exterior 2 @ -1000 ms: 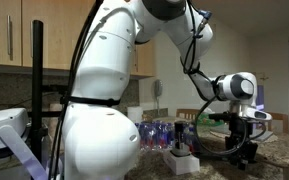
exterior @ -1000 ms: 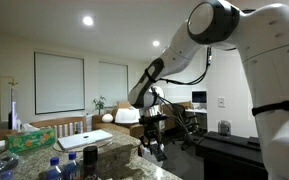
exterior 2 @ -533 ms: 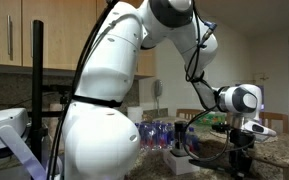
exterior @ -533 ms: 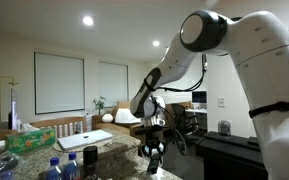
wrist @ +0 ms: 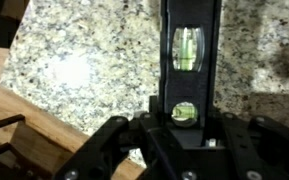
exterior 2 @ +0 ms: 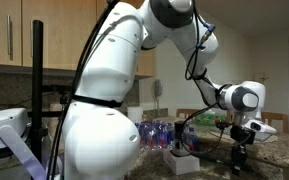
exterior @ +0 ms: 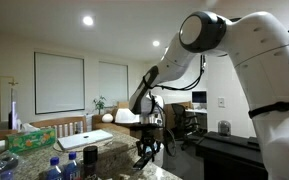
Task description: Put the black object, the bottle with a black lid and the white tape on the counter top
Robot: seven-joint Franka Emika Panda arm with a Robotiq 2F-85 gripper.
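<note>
I need to move my gripper outward and down next, as the wooden edge is close, and release the black object on the open granite.
In the wrist view the black object [wrist: 194,55], a slim black block with two green vial windows, runs from between my fingers out over the speckled granite counter top [wrist: 84,60]. My gripper [wrist: 184,128] is shut on its near end. In both exterior views the gripper [exterior: 146,150] [exterior 2: 239,160] hangs low, just above the counter top [exterior: 119,152]. I cannot tell whether the block touches the granite. The bottle with a black lid stands beside the water bottles in the first exterior view; the white tape does not show clearly in any view.
Clear water bottles with blue caps stand on the counter [exterior: 59,168] [exterior 2: 159,133]. A white laptop-like slab [exterior: 84,139] and a patterned tissue box [exterior: 29,138] lie further back. A wooden edge [wrist: 24,120] borders the granite at the lower left of the wrist view.
The gripper has come down towards the counter with the black object in it and has shifted slightly sideways in the last half second.
</note>
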